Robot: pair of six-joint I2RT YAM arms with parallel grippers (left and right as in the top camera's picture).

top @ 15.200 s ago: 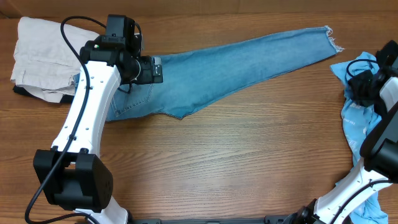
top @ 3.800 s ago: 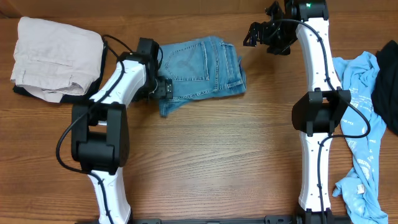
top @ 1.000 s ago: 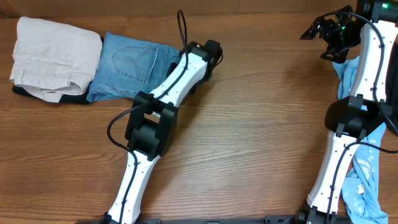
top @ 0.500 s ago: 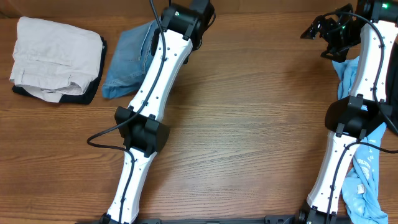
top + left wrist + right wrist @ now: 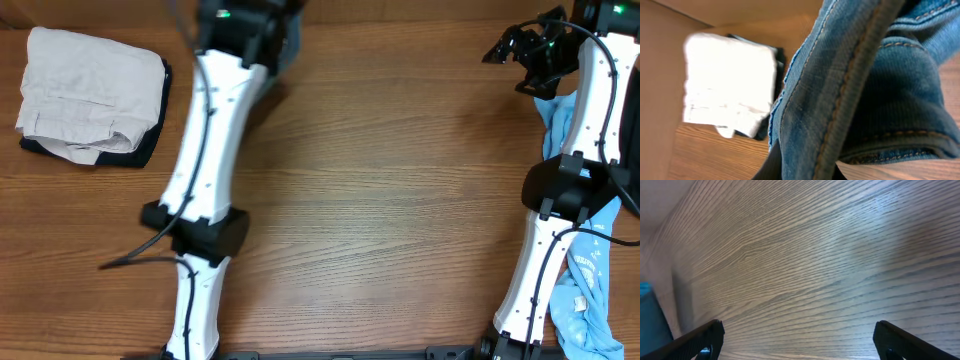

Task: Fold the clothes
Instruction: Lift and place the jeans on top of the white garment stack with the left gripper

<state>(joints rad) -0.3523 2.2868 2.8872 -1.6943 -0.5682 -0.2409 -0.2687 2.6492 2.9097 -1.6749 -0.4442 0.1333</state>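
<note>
The folded white garments [image 5: 90,85] [image 5: 729,80] are below my gripper, to its left in the overhead view. Next, my left gripper will carry the folded jeans over them, lower them and let go.
The clothes, faded blue denim jeans [image 5: 860,90], hang bunched and fill the left wrist view, seams running top to bottom. My left gripper [image 5: 802,172] is shut on a thick fold of them, a dark finger on each side. Overhead, the left arm [image 5: 215,120] reaches to the table's far edge, and only a blurred sliver of the jeans [image 5: 289,42] shows beside its wrist. My right gripper [image 5: 510,60] is held up at the far right. It stands wide open [image 5: 802,340] over bare wood with nothing between its fingers.
Folded white garments [image 5: 90,90] lie on a dark cloth at the far left, also seen as the white garments [image 5: 730,85] below the hanging denim. A sky-blue T-shirt [image 5: 562,130] drapes along the right edge by the right arm's base.
My left gripper has lifted the folded jeans off the table beside the white garments and carried them up toward the far edge. The right arm has moved up and across, and its gripper has opened.
</note>
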